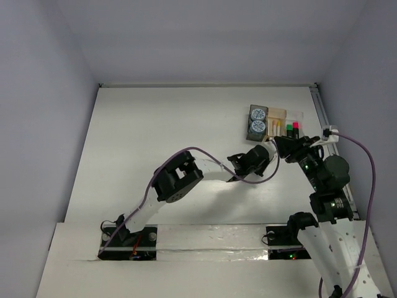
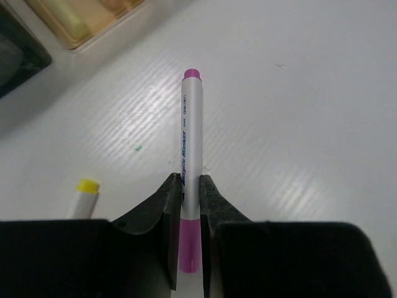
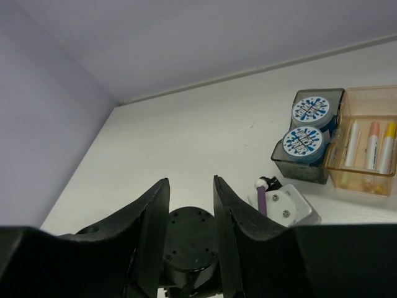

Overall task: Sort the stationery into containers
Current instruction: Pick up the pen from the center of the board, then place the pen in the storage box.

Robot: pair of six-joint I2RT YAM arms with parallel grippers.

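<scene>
The purple-capped white pen will be lifted next by my left gripper. My left gripper will then carry it away from my base over the amber tray (image 1: 276, 125) (image 2: 90, 17) and open.
My left gripper (image 2: 190, 180) is shut on a white-barrelled purple pen (image 2: 191, 124) and holds it just over the table, near the containers (image 1: 273, 121). A yellow-tipped pen (image 2: 87, 186) lies left of its fingers. The dark grey tray (image 3: 304, 164) holds two blue-white rolls (image 3: 303, 141). The amber tray (image 3: 372, 180) holds pink-white, orange and yellow pens. A clear tray (image 1: 293, 129) holds highlighters with green and pink caps. My right gripper (image 3: 190, 181) is open and empty, hovering above the left wrist. The left arm's purple cable shows in the right wrist view (image 3: 262, 202).
The left arm (image 1: 186, 174) stretches across the table toward the trays, and its cable (image 1: 205, 152) loops over it. The right arm (image 1: 322, 174) stands close beside it at the right edge. White walls enclose the table on three sides.
</scene>
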